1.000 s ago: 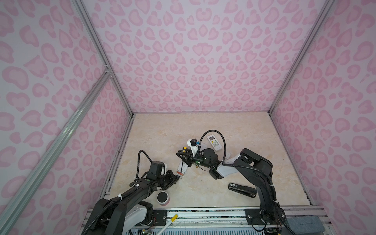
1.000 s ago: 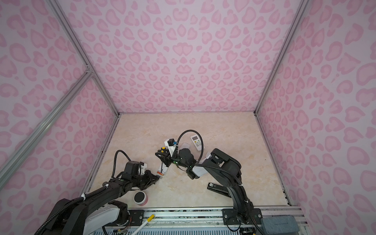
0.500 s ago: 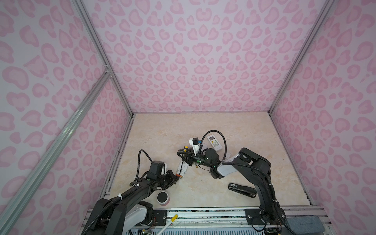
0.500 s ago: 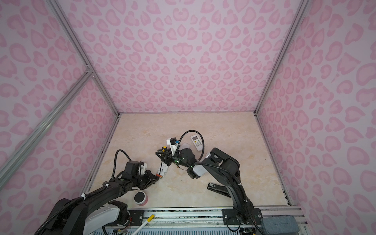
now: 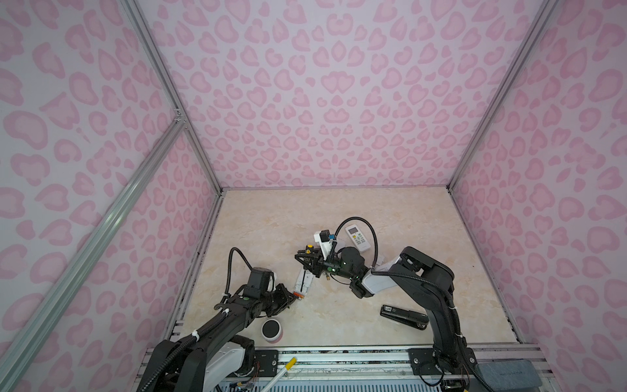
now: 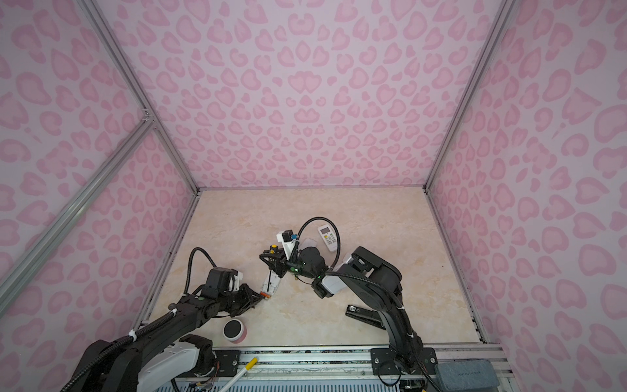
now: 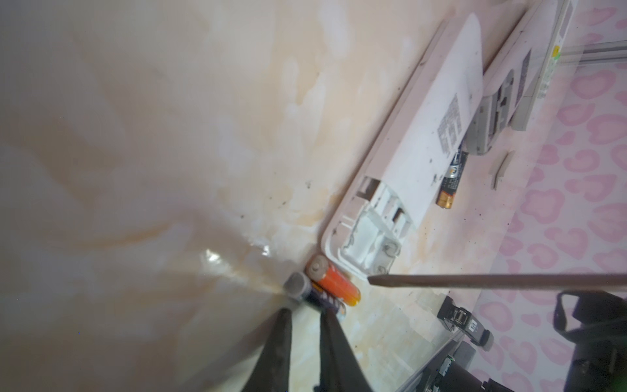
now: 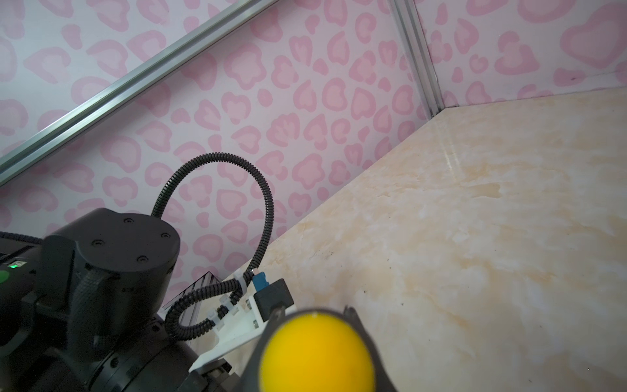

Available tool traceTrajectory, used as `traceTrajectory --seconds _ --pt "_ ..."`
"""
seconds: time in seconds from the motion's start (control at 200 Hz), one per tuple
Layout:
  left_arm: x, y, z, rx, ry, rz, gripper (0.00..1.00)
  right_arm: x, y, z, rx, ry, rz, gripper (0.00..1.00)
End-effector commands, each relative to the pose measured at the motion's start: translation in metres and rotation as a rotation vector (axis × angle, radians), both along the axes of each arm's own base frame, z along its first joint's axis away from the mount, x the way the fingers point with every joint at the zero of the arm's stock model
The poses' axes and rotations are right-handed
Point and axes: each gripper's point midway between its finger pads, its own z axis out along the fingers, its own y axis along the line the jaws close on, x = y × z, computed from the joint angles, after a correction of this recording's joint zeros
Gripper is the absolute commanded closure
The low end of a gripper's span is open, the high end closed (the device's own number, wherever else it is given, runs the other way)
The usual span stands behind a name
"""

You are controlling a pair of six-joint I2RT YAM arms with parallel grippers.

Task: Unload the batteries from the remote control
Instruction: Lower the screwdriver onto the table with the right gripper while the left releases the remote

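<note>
Next, the right gripper swings away from the remote, turns and moves down to release the screwdriver [image 8: 315, 353], since clear tabletop lies below it toward the black oblong device.
The white remote control [image 7: 424, 142] lies back up on the table, its battery bay [image 7: 369, 234] open and bare. An orange battery [image 7: 334, 281] and a dark battery [image 7: 305, 288] lie side by side at that end. A black-and-gold battery [image 7: 449, 183] lies along the remote's far side. My left gripper [image 7: 303, 314] is open by a narrow gap just short of the dark battery, nothing between its fingers [image 7: 281, 339]. In both top views it sits low at the remote's near end [image 5: 291, 299] [image 6: 259, 297]. My right gripper [image 8: 314, 314] [image 5: 305, 262] is shut on the yellow-capped screwdriver [image 8: 315, 353], whose shaft [image 7: 475, 280] ends beside the bay.
A second white remote with a screen [image 5: 357, 237] lies behind the right arm. A black oblong device [image 5: 403, 313] rests at the front right. A pink cup with a black top [image 5: 271, 329] stands by the front edge under the left arm. Pink patterned walls enclose the table.
The left gripper's fingers have parted slightly. Both arms and the remote stay almost where they were.
</note>
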Motion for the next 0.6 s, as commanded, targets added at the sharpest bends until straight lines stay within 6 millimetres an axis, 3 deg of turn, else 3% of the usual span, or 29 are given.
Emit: traceTrajectory --seconds 0.0,0.135,0.24,0.33,0.455,0.52,0.595 --pt "-0.004 0.006 -0.001 0.043 0.019 -0.004 0.78 0.005 -0.008 0.016 0.008 -0.045 -0.039 1.00" --pt "0.006 0.006 0.018 0.058 -0.030 -0.022 0.67 0.023 -0.033 0.032 0.009 -0.007 -0.123 1.00" --pt "0.018 0.009 0.044 0.099 -0.094 -0.048 0.59 0.045 -0.064 0.031 -0.039 0.091 -0.214 1.00" --pt "0.029 0.010 0.066 0.138 -0.146 -0.075 0.56 0.060 -0.097 0.014 -0.166 0.218 -0.305 1.00" --pt "0.045 0.009 0.087 0.173 -0.201 -0.116 0.54 0.076 -0.163 -0.015 -0.470 0.367 -0.486 1.00" --pt "0.054 0.006 0.091 0.182 -0.211 -0.136 0.54 0.074 -0.199 -0.026 -0.608 0.445 -0.541 1.00" --pt "0.066 0.000 0.095 0.188 -0.219 -0.166 0.54 0.067 -0.225 -0.035 -0.686 0.515 -0.559 1.00"
